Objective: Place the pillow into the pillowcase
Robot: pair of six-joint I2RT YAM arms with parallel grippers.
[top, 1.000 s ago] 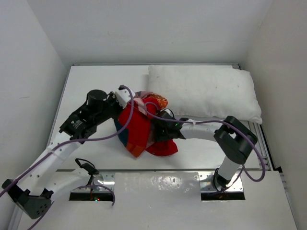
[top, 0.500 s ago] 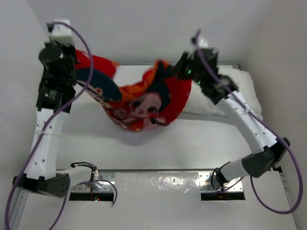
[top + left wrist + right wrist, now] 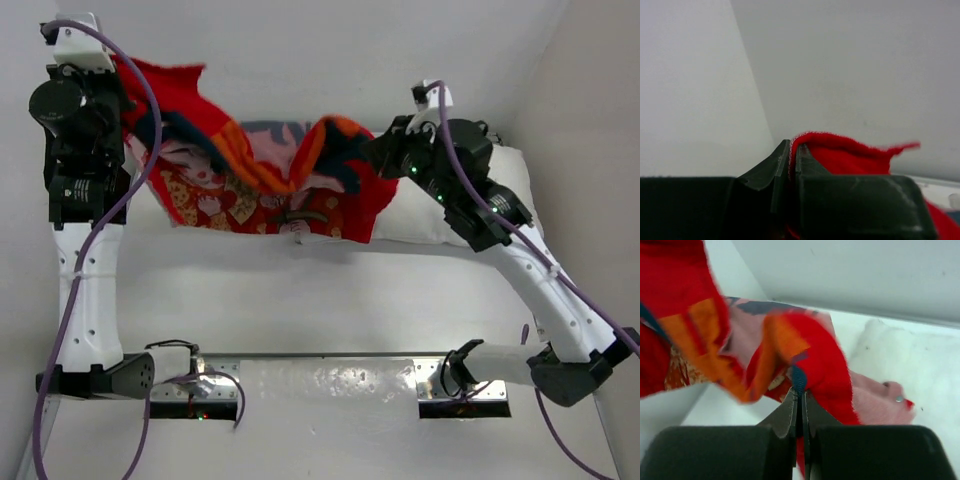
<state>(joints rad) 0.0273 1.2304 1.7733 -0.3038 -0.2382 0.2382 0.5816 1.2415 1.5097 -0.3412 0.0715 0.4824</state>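
Observation:
The pillowcase [image 3: 255, 185] still hangs in the air. My left gripper should next move down toward the bare tabletop beneath the hanging cloth [image 3: 170, 245] and let go of the red edge.
The red-orange pillowcase [image 3: 255, 185] hangs stretched in the air between both arms, sagging in the middle above the table. My left gripper [image 3: 118, 72] is raised high at the far left and shut on its red edge [image 3: 840, 155]. My right gripper [image 3: 368, 150] is shut on the other end, pinching a dark blue fold of the pillowcase [image 3: 799, 377]. The white pillow [image 3: 500, 190] lies at the back right of the table, partly hidden behind the right arm and the cloth; it shows below the cloth as the pillow [image 3: 910, 365] in the right wrist view.
White walls close in on the left [image 3: 40, 260], back and right. The white table [image 3: 300, 300] runs below the hanging cloth. Both arm bases and a metal rail [image 3: 320, 375] sit at the near edge.
Both arms lifted the pillowcase off the table and pulled it apart, left arm up and left, right arm up and right. The right gripper closed on the cloth.

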